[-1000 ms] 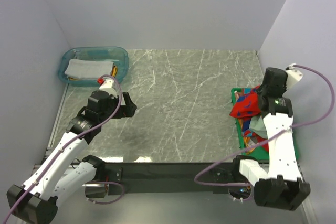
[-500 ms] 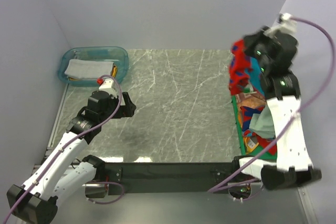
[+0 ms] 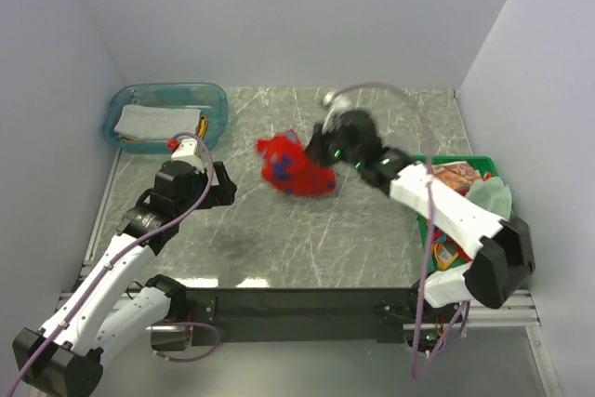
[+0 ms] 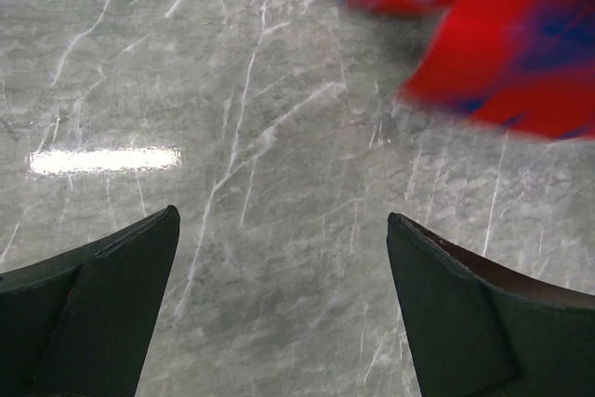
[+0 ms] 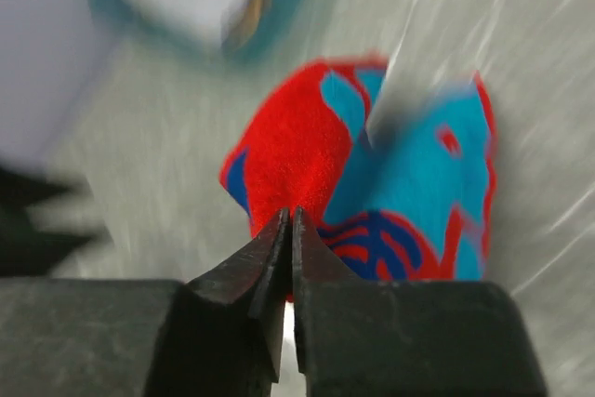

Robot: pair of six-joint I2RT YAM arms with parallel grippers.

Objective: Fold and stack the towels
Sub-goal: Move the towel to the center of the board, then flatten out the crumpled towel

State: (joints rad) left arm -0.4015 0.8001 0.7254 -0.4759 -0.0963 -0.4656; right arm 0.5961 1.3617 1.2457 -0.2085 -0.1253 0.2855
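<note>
The left gripper moves outward and to the right in the top view, then down, to close on the red towel's tub-side corner (image 3: 261,146) next, since it juts out.
The red towel (image 3: 296,169) with blue patterns, crumpled, is near the middle of the marble table, just left of my right gripper (image 3: 325,148). In the right wrist view this towel (image 5: 372,174) spreads right beyond the gripper's (image 5: 290,216) tips; the jaws stand a sliver apart, and whether a corner is pinched does not show. My left gripper (image 3: 226,188) is wide open and empty over bare marble (image 4: 284,216), with the red towel (image 4: 502,34) blurred at the upper right. A pale grey-white towel (image 3: 153,121) lies folded in the teal tub. An orange-brown towel (image 3: 456,174) and a pale green one (image 3: 491,197) lie in the crate.
The clear teal tub (image 3: 219,104) stands at the back left, close behind my left arm. The green crate (image 3: 424,230) sits at the right edge, under my right arm. Walls close in the table on the left, back and right.
My right arm swung from above the crate far to the left, carrying the red towel to the table's middle. Its jaws parted slightly. The left arm stayed put.
</note>
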